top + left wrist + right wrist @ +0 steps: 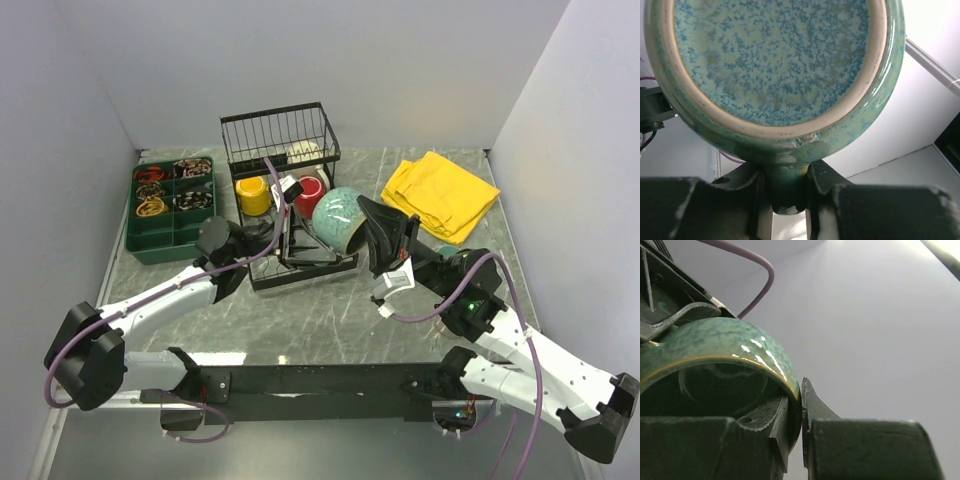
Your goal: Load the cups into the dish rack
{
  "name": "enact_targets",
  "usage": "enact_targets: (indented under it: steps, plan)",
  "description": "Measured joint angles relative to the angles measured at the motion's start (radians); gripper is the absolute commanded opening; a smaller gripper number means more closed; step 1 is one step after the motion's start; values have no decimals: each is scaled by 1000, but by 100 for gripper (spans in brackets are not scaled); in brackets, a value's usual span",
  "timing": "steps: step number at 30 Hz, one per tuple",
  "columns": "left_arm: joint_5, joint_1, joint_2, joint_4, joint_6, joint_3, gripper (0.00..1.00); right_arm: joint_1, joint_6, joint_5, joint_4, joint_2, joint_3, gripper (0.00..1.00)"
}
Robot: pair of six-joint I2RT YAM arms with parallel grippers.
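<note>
I should turn my left gripper fingers-down and lower it beside the yellow cup point(253, 195), since that rack spot lies below it and to its left in the top view.
The large teal cup point(340, 218) hangs tilted over the flat part of the black wire dish rack point(300, 278), held from both sides. My left gripper point(297, 212) is shut on its handle; in the left wrist view the handle sits between the fingers point(785, 190) under the speckled base of the cup point(775, 55). My right gripper point(372, 228) pinches the cup's rim point(715, 340), one finger inside and one outside point(801, 420). A yellow cup point(253, 195) and a red cup point(311, 192) stand in the rack. A cream cup point(305, 155) sits in the tall basket.
A dark green compartment tray point(170, 205) with small items lies left of the rack. A crumpled yellow cloth point(440, 192) lies at the back right. White walls close in the marbled table on three sides.
</note>
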Motion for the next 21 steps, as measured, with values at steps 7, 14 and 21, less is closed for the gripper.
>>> enact_targets:
  steps: [7, 14, 21]
  plan:
    - [16, 13, -18, -97, 96, -2, 1, 0, 2, -18, 10, -23, -19, 83]
    - [-16, 68, -143, -401, 339, -2, 1, 0, -15, -22, 22, -61, -64, 100]
    - [-71, 123, -210, -614, 501, -2, 1, 0, -39, -14, -16, -101, -128, 100]
